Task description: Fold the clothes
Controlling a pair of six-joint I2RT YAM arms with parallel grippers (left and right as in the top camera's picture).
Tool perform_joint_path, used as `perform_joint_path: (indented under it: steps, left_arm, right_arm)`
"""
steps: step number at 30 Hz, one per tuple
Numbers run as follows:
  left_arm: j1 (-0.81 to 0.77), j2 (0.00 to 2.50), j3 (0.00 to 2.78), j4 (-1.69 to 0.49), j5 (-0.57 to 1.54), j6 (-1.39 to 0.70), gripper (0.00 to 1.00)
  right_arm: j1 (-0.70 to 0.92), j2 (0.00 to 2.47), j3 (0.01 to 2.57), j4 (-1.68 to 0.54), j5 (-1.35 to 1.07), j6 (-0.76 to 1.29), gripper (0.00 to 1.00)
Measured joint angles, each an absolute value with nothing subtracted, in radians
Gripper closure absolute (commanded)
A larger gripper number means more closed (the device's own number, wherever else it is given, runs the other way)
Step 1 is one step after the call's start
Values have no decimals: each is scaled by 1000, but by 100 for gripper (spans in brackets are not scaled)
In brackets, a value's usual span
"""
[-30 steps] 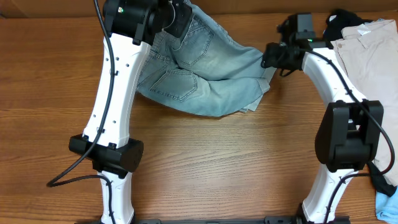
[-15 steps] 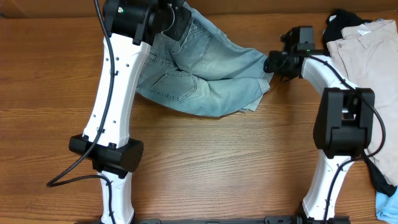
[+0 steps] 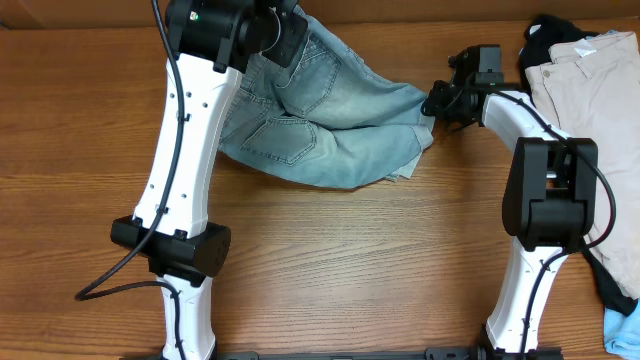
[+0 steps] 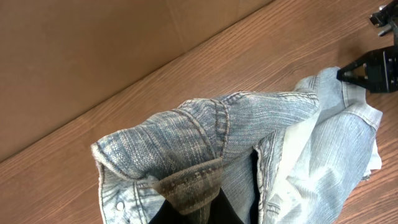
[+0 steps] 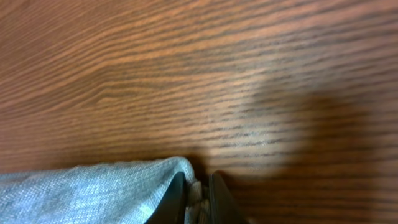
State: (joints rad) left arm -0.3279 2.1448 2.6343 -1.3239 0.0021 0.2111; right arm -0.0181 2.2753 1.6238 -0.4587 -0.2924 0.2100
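Note:
The left gripper will next go up, then down to let go of the waistband corner above the tabletop, because the denim shorts are still bunched up and need to be spread out.
The clothes, faded light-blue denim shorts (image 3: pixel 330 120), lie bunched at the back of the table with a stitched pocket facing up. My left gripper (image 3: pixel 285 30) holds their upper left part lifted. In the left wrist view it (image 4: pixel 202 208) is shut on the waistband of the shorts (image 4: pixel 261 137), which drape away from it. My right gripper (image 3: pixel 437 100) is at the shorts' right edge. In the right wrist view its (image 5: pixel 198 190) two dark fingers are pinched together on the hem of the shorts (image 5: pixel 93 193), low over the wood.
Beige trousers (image 3: pixel 590 100) lie at the right edge with a black garment (image 3: pixel 550 30) behind them. A light-blue item (image 3: pixel 620 325) shows at the bottom right corner. A brown board (image 4: pixel 93 50) runs along the table's back edge.
My right gripper has come down to the shorts' right edge and shut on the hem. The left arm and the lifted waistband have stayed where they were.

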Motion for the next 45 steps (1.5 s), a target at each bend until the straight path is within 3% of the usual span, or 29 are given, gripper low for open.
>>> perform_joint_path:
  steps: [8,23,35,45]
  left_arm:
    - [-327,2129,2634,-1293,-88,184,96]
    - [-327,1635,2675,-1272,-203,159,96]
    - [-327,1438,2679,-1395,-203,159,96]
    - [-328,1455,2676,-1501,-221,159,96]
  right_arm:
    - [-60,2171,1638,-653,-334,196,96]
    - [-225,1273,1813,-995,-362,157,96]
    - [-327,841,1810,-1104,-364,157,96]
    - [-327,922,1816,-1151,-375,156,96]
